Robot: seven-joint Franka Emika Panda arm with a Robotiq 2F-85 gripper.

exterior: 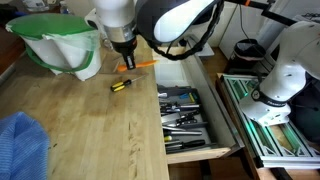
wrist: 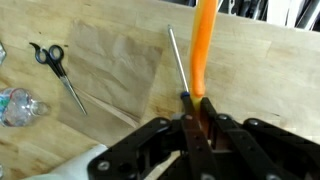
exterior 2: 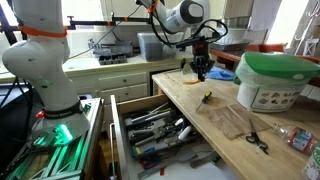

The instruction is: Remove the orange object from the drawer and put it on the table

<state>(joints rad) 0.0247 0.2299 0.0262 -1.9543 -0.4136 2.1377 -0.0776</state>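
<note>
My gripper brings the orange tool down beside the yellow-and-black screwdriver next, since the wood [exterior: 118, 95] there is bare, and then releases the orange tool.
The orange object is a long, thin orange tool. It shows in the wrist view [wrist: 205, 45] and sticks out to the side of the fingers in an exterior view [exterior: 145, 64]. My gripper [wrist: 198, 108] is shut on one end of it. The gripper is low over the wooden table in both exterior views [exterior: 124, 62] [exterior 2: 200, 70], to the side of the open drawer [exterior: 190, 112] [exterior 2: 150, 130], which holds several tools. I cannot tell whether the orange tool touches the tabletop.
A yellow-and-black screwdriver [exterior: 120, 86] lies on the table by the gripper; its metal shaft shows in the wrist view [wrist: 175, 60]. Scissors [wrist: 60, 75], a plastic bottle [wrist: 15, 105], a green-lidded container [exterior 2: 275, 80] and a blue cloth [exterior: 20, 145] are also on the table.
</note>
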